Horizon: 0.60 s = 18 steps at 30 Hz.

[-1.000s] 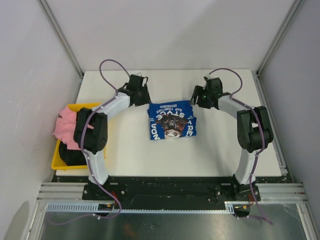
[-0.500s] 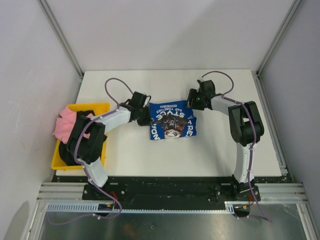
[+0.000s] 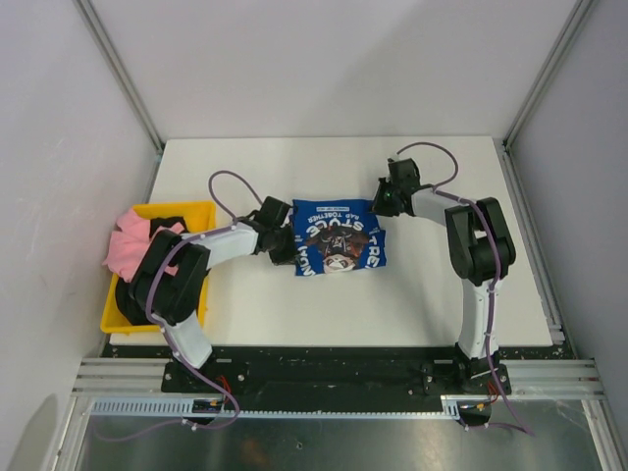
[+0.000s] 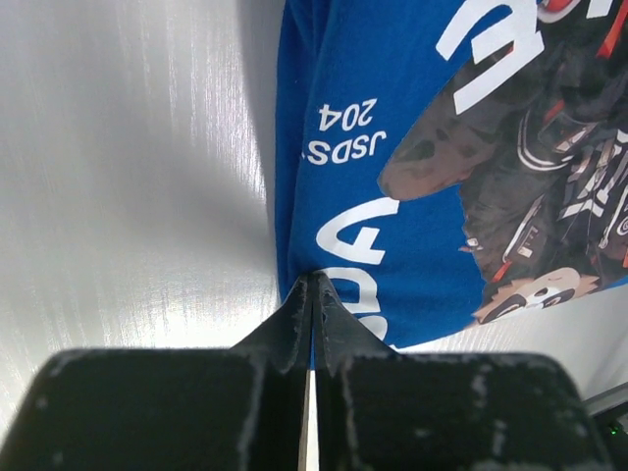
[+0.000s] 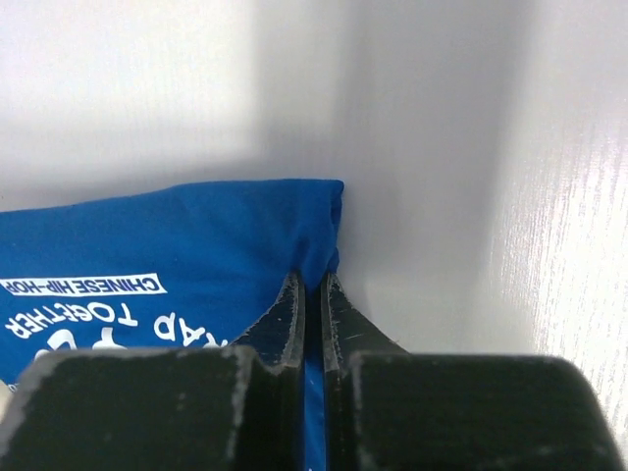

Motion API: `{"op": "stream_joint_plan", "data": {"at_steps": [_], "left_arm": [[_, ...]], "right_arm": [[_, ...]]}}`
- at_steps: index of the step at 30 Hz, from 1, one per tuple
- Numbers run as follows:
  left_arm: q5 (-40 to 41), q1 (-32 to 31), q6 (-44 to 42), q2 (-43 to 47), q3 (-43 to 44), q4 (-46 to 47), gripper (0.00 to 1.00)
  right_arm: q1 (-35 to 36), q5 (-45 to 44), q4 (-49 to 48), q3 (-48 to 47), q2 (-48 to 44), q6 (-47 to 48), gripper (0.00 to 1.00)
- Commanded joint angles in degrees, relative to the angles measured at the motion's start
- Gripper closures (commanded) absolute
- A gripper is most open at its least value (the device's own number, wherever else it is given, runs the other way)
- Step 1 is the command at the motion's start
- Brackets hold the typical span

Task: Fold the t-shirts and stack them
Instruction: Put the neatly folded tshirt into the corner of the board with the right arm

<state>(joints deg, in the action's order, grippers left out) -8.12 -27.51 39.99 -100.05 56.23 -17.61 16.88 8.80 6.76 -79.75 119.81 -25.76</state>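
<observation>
My right gripper pulls the blue t-shirt outward to the table's bare far corner, toward the right in the top view, and releases it next.
A folded royal-blue t-shirt (image 3: pixel 337 235) with white lettering and a dark print lies in the middle of the white table. My left gripper (image 3: pixel 287 243) sits low at its left edge. In the left wrist view its jaws (image 4: pixel 312 280) are pressed together on the hem of the blue t-shirt (image 4: pixel 392 196). My right gripper (image 3: pixel 381 204) is at the shirt's far right corner. In the right wrist view it (image 5: pixel 314 280) is shut with blue cloth (image 5: pixel 147 245) pinched between the fingers. A pink t-shirt (image 3: pixel 132 245) and a black t-shirt (image 3: pixel 137 299) lie in the bin at the left.
The yellow plastic bin (image 3: pixel 201 208) stands at the table's left edge, with pink cloth hanging over its side. White walls and metal frame posts (image 3: pixel 530 98) enclose the table (image 3: pixel 442 294) at the back and sides.
Both grippers came down onto the blue t-shirt and closed on it. The left one moved toward me along the left edge; the right one moved in to the far right corner.
</observation>
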Motion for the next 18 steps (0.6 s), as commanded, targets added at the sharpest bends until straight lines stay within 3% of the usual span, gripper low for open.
{"op": "stream_joint_plan", "data": {"at_steps": [1,5,7,18], "left_arm": [[-0.7,-0.66,-1.03,1.29,-0.33,-2.02,0.98],[-3.24,-0.7,-3.04,3.19,3.99,-2.5,0.72],[-3.8,-0.71,-3.99,4.89,6.44,-3.48,0.64],[-6.56,-0.24,-8.72,10.6,9.71,-6.31,0.58]], "right_arm": [[-1.18,-3.87,1.93,-1.7,-0.39,-0.7,0.99],[-1.56,-6.37,4.01,-4.18,-1.01,1.48,1.0],[-2.18,-7.77,5.86,-6.39,-0.77,3.08,1.0],[-8.79,-25.49,13.47,-20.59,5.05,23.38,1.0]]}}
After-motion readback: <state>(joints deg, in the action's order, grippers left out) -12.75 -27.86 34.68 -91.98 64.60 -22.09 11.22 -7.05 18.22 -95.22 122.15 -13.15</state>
